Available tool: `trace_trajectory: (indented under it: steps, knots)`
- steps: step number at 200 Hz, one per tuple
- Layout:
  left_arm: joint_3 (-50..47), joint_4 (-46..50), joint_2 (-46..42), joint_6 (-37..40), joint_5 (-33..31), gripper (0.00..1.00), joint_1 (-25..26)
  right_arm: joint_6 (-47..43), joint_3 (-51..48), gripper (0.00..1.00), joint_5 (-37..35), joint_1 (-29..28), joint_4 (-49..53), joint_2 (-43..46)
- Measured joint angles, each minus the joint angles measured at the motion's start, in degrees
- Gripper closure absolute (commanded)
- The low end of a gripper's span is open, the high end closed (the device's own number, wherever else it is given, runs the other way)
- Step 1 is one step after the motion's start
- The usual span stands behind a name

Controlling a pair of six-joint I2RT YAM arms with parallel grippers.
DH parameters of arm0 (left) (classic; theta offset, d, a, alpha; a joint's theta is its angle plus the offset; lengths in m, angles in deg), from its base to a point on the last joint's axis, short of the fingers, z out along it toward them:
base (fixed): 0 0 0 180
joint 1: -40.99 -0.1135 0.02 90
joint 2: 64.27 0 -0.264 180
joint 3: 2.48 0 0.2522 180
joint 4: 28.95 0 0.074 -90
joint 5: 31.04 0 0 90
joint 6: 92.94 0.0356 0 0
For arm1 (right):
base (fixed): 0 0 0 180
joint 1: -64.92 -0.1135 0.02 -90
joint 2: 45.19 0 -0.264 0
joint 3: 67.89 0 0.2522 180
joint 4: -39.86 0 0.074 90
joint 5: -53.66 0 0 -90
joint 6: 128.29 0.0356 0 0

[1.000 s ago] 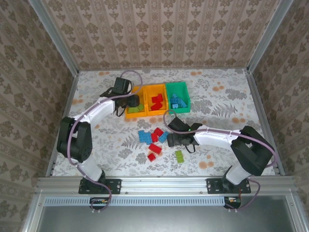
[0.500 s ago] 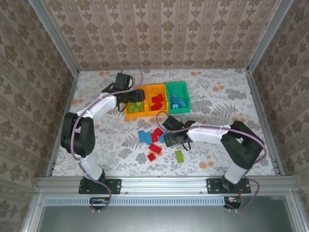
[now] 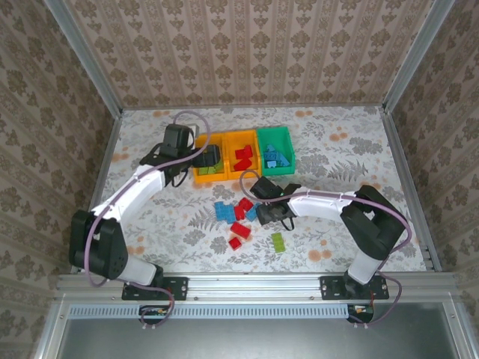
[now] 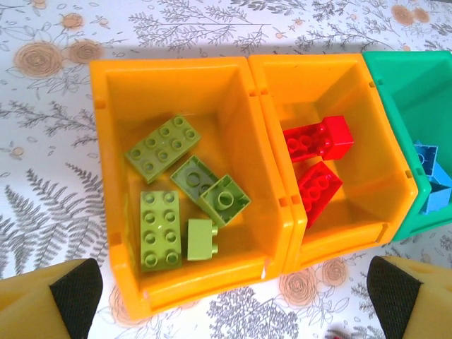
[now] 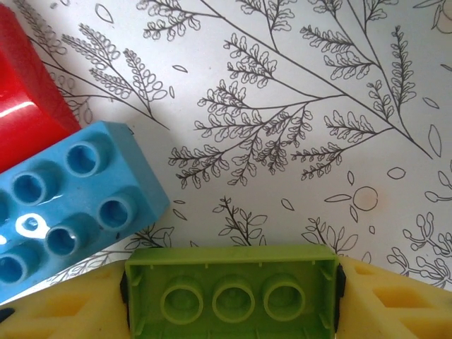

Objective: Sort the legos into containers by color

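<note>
My right gripper is still too low and too far in. It needs to lift, then swing outward over the orange bin that holds lime green legos, to release the brick.
Three containers stand in a row at the back. The left orange bin [image 3: 210, 167] [image 4: 169, 106] holds several lime green legos [image 4: 161, 229]. The middle orange bin [image 3: 241, 154] [image 4: 367, 205] holds red legos [image 4: 318, 138]. The green bin [image 3: 275, 149] [image 4: 417, 92] holds blue ones [image 4: 432, 176]. My left gripper [image 3: 207, 157] [image 4: 233, 300] hovers over the left bin's near wall, open wide and empty. My right gripper [image 3: 264, 215] [image 5: 232, 279] is low on the table, shut on an upside-down lime green brick [image 5: 232, 296], both pads against its ends. A blue brick [image 5: 70, 205] and a red brick [image 5: 25, 106] lie just beside it.
Loose legos lie mid-table: blue [image 3: 223, 211], red [image 3: 245, 203], red [image 3: 239, 229], a small red one [image 3: 235, 242] and a green one [image 3: 278, 241]. Wallpapered walls with metal posts enclose the table.
My left gripper opened over the left orange bin and pulled back slightly. My right gripper shifted left toward the loose pile and closed on a green brick.
</note>
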Motion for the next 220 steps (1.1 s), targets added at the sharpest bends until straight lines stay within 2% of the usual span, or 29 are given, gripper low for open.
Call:
trace_trajectory:
  steps: [29,60,102,142,175,205,220]
  knots:
    - [-5.16,-0.44,-4.35,-0.02,-1.31,0.00,0.00,-0.02,4.20,0.44,4.48,0.28,-0.09,3.10]
    - [-11.17,-0.39,-7.28,-1.07,-3.04,0.00,-0.02,0.17,16.31,0.47,10.14,0.31,-2.40,2.23]
    - [-18.56,-0.37,-11.47,-3.15,-4.90,0.00,-0.02,4.66,32.48,0.49,16.92,1.81,-7.04,-8.44]
    - [-23.08,-0.42,-15.78,-4.96,-5.40,0.00,-0.02,10.32,40.46,0.49,20.76,4.63,-8.24,-19.98]
    - [-25.57,-0.44,-18.40,-6.49,-5.18,0.00,0.42,13.49,45.38,0.48,21.33,6.01,-8.13,-25.88]
    - [-26.67,-0.39,-18.51,-7.78,-5.16,0.00,2.82,15.19,51.28,0.43,21.92,6.16,-7.76,-29.57]
    - [-27.08,-0.39,-18.51,-8.52,-5.22,0.00,4.83,15.63,53.40,0.36,21.97,6.16,-7.54,-30.73]
